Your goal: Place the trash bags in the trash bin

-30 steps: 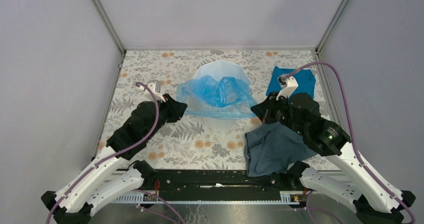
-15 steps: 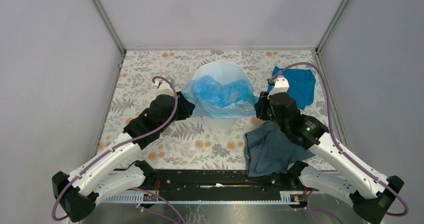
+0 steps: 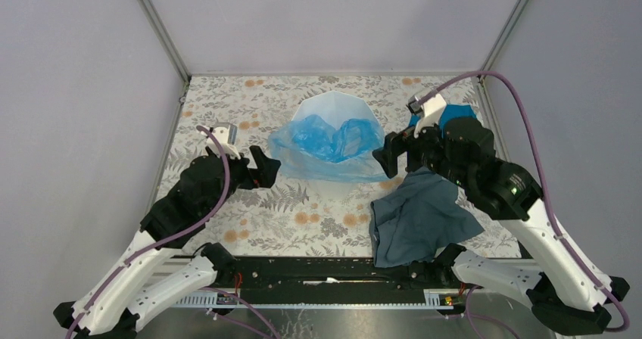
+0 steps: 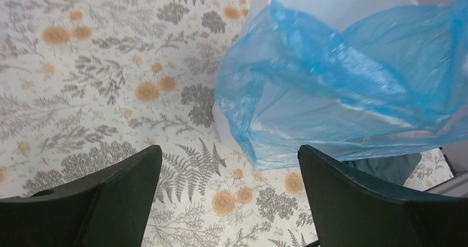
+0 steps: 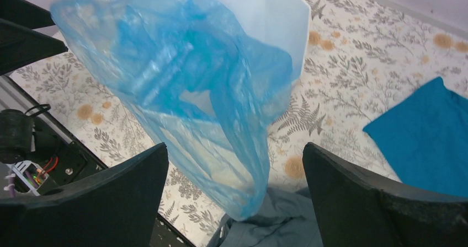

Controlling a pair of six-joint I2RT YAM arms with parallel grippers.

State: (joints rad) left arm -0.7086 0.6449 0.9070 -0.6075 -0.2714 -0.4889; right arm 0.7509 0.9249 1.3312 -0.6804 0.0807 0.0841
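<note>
The left gripper reaches outward toward the bin (image 3: 333, 101) and closes next, as the trash bag's side edge (image 3: 280, 139) hangs loose outward of it and to its right in the top view.
The trash bag (image 3: 329, 146), a thin wrinkled light-blue film, lies draped over the mouth and front side of the white faceted trash bin (image 3: 333, 101). Part of it sags inside and part hangs down outside. My left gripper (image 3: 266, 169) stands open just left of the bag's hanging edge, holding nothing. In the left wrist view the bag (image 4: 342, 87) is ahead of the open left gripper (image 4: 229, 150) and apart from it. My right gripper (image 3: 384, 157) is open at the bag's right side. In the right wrist view a fold of the bag (image 5: 182, 76) hangs loose between the wide fingers (image 5: 121, 186).
A dark grey-blue cloth (image 3: 416, 218) lies crumpled on the floral table under the right arm. A teal cloth (image 3: 458, 113) sits at the back right, partly hidden by the right wrist. The black rail (image 3: 325, 275) runs along the near edge.
Both grippers have opened, let go of the bag and drawn back from the bin. The bag stays draped over the bin's mouth.
</note>
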